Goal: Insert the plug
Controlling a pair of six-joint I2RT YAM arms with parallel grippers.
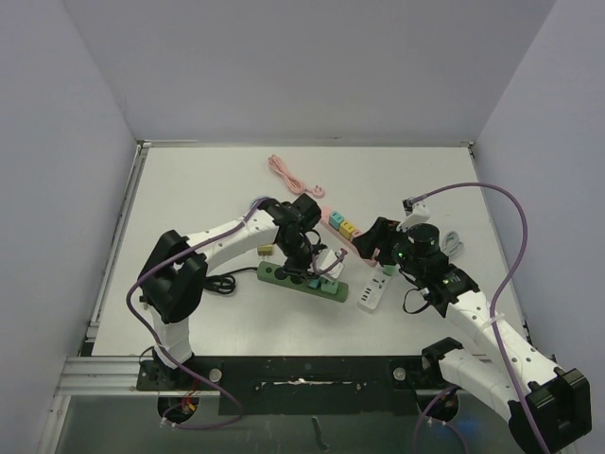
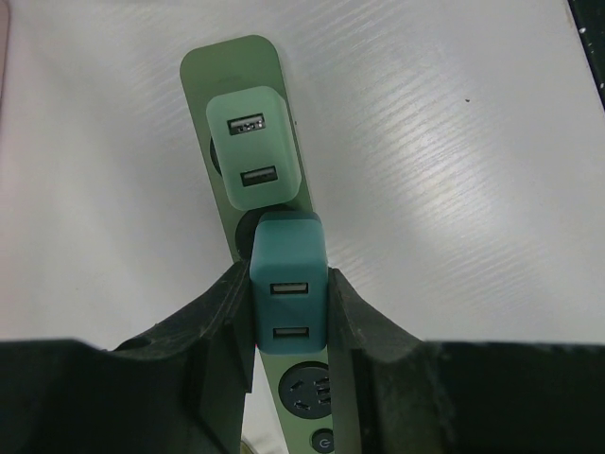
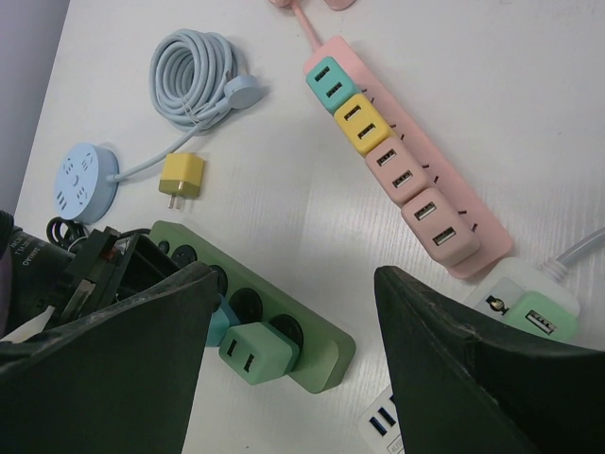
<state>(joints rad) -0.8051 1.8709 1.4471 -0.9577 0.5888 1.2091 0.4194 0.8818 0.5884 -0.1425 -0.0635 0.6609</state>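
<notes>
Next, my left gripper lowers the teal charger plug into the empty socket (image 2: 307, 392) beside the light green charger and releases it, since that socket shows open below.
A green power strip (image 1: 304, 281) lies mid-table; it also shows in the left wrist view (image 2: 232, 76) and the right wrist view (image 3: 312, 326). A light green charger (image 2: 252, 147) sits plugged in near its end. My left gripper (image 2: 290, 307) is shut on a teal charger plug (image 2: 288, 293), held over the strip's socket beside the light green one; an empty socket (image 2: 307, 392) shows below it. My right gripper (image 3: 293, 322) is open and empty, hovering right of the green strip, near a pink strip (image 3: 406, 161).
The pink strip (image 1: 342, 230) carries several chargers. A white power strip (image 1: 371, 293) lies beside the green one. A yellow charger (image 3: 181, 177), a coiled blue cable (image 3: 194, 76) and a round blue socket (image 3: 83, 177) lie on the table.
</notes>
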